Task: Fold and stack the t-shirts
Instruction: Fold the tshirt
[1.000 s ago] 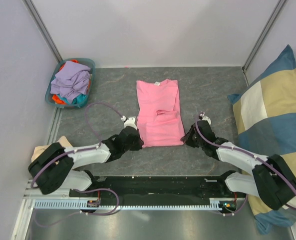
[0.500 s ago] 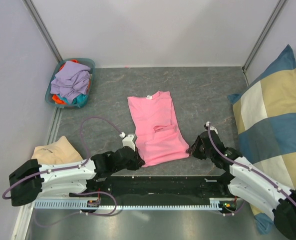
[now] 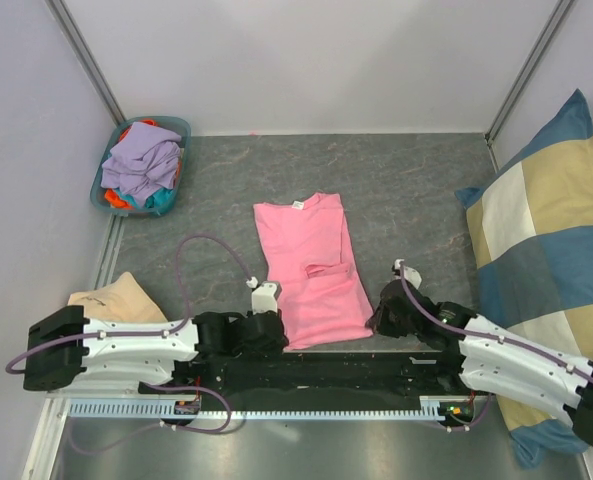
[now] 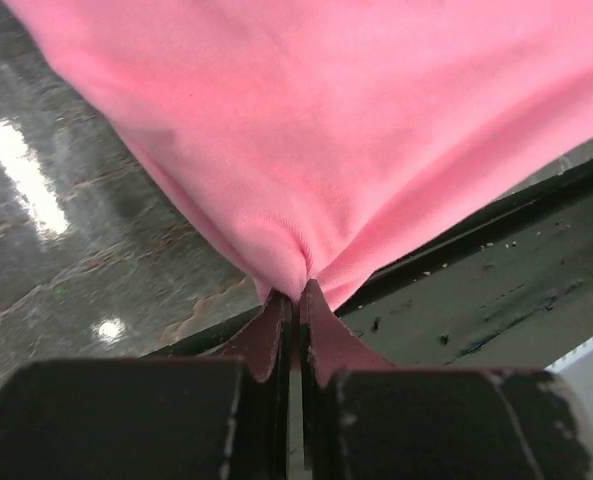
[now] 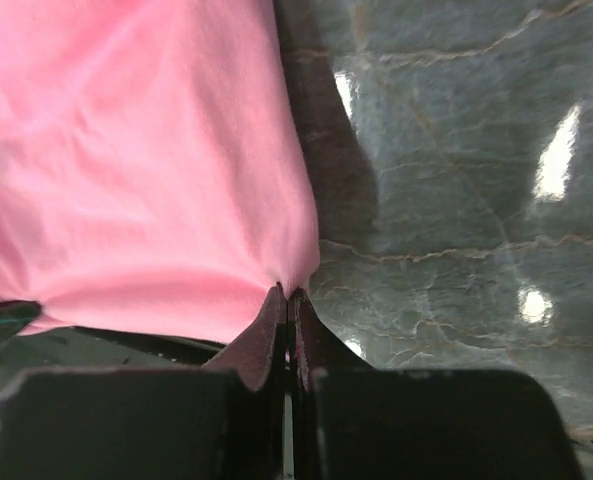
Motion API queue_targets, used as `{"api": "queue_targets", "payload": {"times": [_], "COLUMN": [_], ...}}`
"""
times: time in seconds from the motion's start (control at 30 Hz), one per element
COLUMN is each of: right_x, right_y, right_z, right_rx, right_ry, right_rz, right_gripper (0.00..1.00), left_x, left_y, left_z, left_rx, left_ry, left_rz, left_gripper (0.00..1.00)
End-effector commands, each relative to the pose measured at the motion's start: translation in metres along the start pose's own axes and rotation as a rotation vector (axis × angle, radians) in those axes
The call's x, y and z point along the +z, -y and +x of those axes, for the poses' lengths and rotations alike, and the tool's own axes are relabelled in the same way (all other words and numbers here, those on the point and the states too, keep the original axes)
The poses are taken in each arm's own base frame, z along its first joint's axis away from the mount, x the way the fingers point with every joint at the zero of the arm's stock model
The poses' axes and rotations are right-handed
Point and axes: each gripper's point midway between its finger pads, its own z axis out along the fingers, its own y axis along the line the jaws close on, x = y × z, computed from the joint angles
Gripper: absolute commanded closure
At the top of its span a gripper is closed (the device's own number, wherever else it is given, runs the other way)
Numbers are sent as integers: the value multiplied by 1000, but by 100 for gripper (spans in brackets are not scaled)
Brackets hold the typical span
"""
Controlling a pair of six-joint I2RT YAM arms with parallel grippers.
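Note:
The t-shirt is at full length, so the left gripper rises next, carries the hem corner to the neck end [image 3: 278,224], outward of that gripper, and releases.
A bright pink t-shirt [image 3: 311,270] lies lengthwise on the grey table, neck label at the far end, sleeves folded in. My left gripper [image 3: 276,332] is shut on its near left hem corner [image 4: 296,270]. My right gripper [image 3: 379,322] is shut on the near right hem corner [image 5: 294,268]. Both corners are pinched at the table's near edge, over the black base rail. More t-shirts, lavender [image 3: 141,160], teal and orange, are piled in a teal basket [image 3: 181,128] at the far left.
A large blue-and-cream checked cushion [image 3: 551,240] leans along the right side. A beige folded cloth [image 3: 111,298] lies near the left arm's base. White walls enclose the table on three sides.
Both grippers have pulled the pink t-shirt toward the near edge. The shirt slid closer and its hem now reaches the base rail. Both grips stayed shut.

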Motion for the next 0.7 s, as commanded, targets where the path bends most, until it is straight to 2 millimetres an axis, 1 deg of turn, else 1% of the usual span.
{"api": "queue_targets", "payload": {"times": [0.0, 0.03, 0.07, 0.1, 0.13, 0.17, 0.2, 0.23, 0.27, 0.3, 0.4, 0.47, 0.53, 0.57, 0.63, 0.67], "right_x": [0, -2, 3, 4, 1, 5, 3, 6, 6, 3, 0, -2, -9, -12, -20, -22], "right_y": [-24, -33, -33, -36, -48, -48, -56, -56, -59, -65, -69, -69, -70, -67, -72, -71], "right_z": [-6, -3, 4, 8, 20, 22, 32, 37, 38, 45, 52, 51, 42, 37, 23, 19], "right_rx": [-22, -58, -62, -72, -106, -95, -119, -130, -113, -126, -122, -120, -114, -116, -101, -105], "right_ry": [75, 90, 79, 84, 72, 92, 82, 80, 95, 90, 107, 121, 157, 175, 232, 247], "right_rz": [13, 7, 35, 40, 18, 45, 27, 43, 44, 30, 36, 44, 49, 61, 43, 47], "right_gripper": [100, 100, 100, 100, 100, 100, 100, 100, 100, 100, 100, 100, 100, 100, 100, 100], "left_x": [-10, -12, -14, -17, -18, -20, -21, -23, -24, -26, -26, -27, -29, -32, -36, -40], "left_y": [-18, -21, -27, -28, -31, -33, -38, -38, -40, -42, -45, -49, -53, -51, -54, -51], "left_z": [-7, -8, -7, -10, -12, -13, -15, -16, -17, -18, -18, -17, -20, -25, -33, -39], "left_rx": [-85, -88, -90, -101, -100, -99, -98, -99, -98, -98, -100, -97, -98, -101, -93, -96], "left_ry": [54, 64, 64, 77, 89, 95, 106, 111, 114, 119, 121, 120, 137, 151, 183, 202], "left_rz": [-62, -67, -84, -78, -86, -92, -112, -112, -119, -125, -136, -150, -170, -163, -183, -178], "left_gripper": [98, 98, 98, 98, 98, 98, 98, 98, 98, 98, 98, 98, 98, 98, 98, 98]}}
